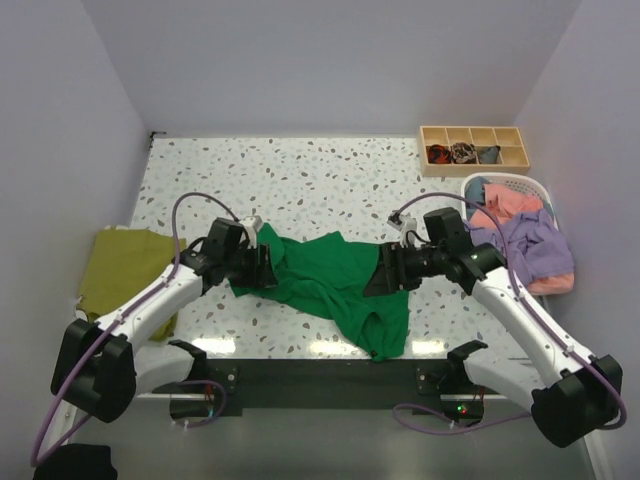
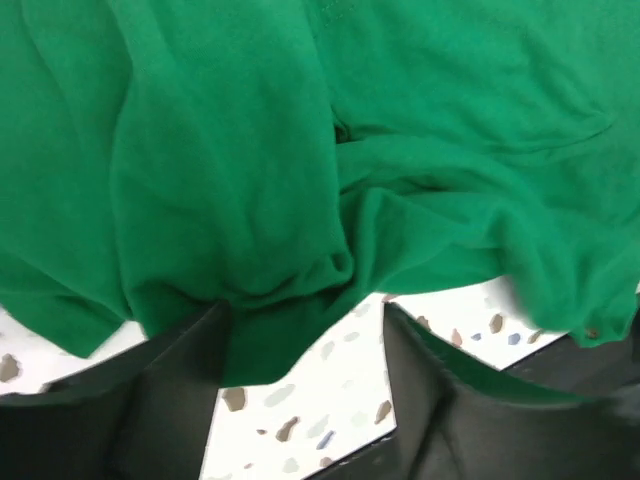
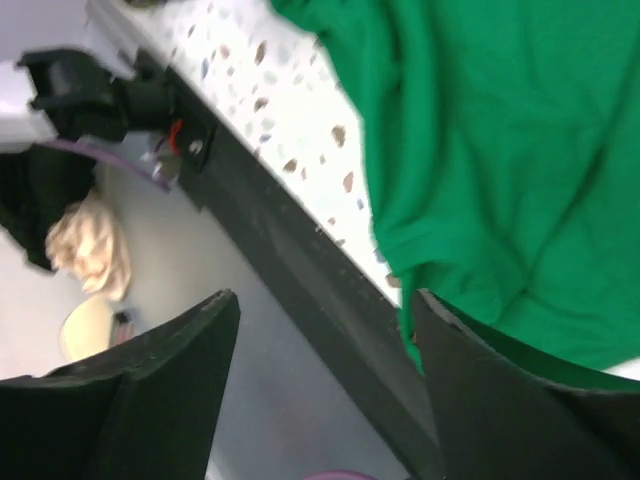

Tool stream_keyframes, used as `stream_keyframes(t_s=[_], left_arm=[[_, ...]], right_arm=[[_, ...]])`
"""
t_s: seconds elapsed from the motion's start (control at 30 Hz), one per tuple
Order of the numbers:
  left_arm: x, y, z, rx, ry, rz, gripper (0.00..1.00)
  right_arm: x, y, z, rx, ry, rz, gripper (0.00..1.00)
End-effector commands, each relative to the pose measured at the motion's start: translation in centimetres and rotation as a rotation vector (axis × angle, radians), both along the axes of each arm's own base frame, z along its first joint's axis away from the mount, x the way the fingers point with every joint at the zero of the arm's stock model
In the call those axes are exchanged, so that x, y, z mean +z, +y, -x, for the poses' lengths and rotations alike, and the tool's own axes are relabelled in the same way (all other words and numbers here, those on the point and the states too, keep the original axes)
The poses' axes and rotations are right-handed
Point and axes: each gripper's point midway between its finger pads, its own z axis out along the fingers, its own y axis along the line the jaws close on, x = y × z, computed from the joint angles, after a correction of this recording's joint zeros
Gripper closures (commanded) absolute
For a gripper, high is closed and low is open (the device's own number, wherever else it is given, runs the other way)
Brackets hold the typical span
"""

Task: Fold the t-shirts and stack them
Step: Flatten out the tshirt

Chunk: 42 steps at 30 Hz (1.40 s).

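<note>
The t-shirt's far edge (image 1: 352,248) lies uncovered beside bare table, so my right gripper will next move outward, to the left in the top view, and down onto it.
A bright green t-shirt (image 1: 335,280) lies crumpled at the table's front middle, one part hanging over the front edge. My left gripper (image 1: 262,265) is open at its left edge. In the left wrist view the shirt (image 2: 400,120) bunches at the tips of the open gripper (image 2: 303,308). My right gripper (image 1: 385,272) is open at the shirt's right side. In the right wrist view the shirt (image 3: 500,150) lies against the right finger (image 3: 500,400) of that gripper (image 3: 322,296), nothing clamped. An olive-yellow shirt (image 1: 120,265) lies at the left edge. Lavender (image 1: 535,245) and coral-pink (image 1: 510,203) shirts fill the basket.
The white slatted basket (image 1: 545,190) stands at the right edge. A wooden compartment tray (image 1: 475,148) with small dark fabric pieces sits at the back right. The speckled table (image 1: 300,170) is bare behind the shirt. Its dark front edge (image 3: 290,250) runs in front of my right gripper.
</note>
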Motion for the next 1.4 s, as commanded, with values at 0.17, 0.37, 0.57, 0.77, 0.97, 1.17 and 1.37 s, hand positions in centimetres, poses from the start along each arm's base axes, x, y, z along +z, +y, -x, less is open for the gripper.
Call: stream_keyframes(t_s=[0.17,0.37,0.57,0.77,0.97,1.17,1.37], left_arm=[[3.8,0.1,-5.1,0.07,-0.138,-0.056,0.09],[3.8,1.0,-9.1,0.144,-0.207,-0.145,0.07],[2.2,1.0,-11.6,0.17,-0.221,-0.187,0.07],[0.5,1.0,-13.1,0.19,-0.21,-0.214,0.06],[-0.7,1.0,-13.2,0.187,-0.188,-0.224,0.06],[-1.7,1.2,-13.0,0.189,-0.171,-0.228,0.06],[-2.6,1.1,-12.9,0.182,-0.153,-0.234,0.07]], right_arm=[[-3.1,-4.1,-10.4,-0.36,-0.14,0.375,0.27],[-6.8,-2.3,-13.1,-0.312,-0.093,0.386,0.34],[-9.0,-0.5,-15.0,-0.267,-0.094,0.345,0.35],[-9.7,1.8,-17.4,-0.241,-0.092,0.268,0.35],[-11.3,3.1,-18.3,-0.191,-0.05,0.254,0.39],[-12.9,3.7,-17.6,-0.137,-0.01,0.243,0.5],[-13.8,4.3,-16.7,-0.093,0.018,0.235,0.68]])
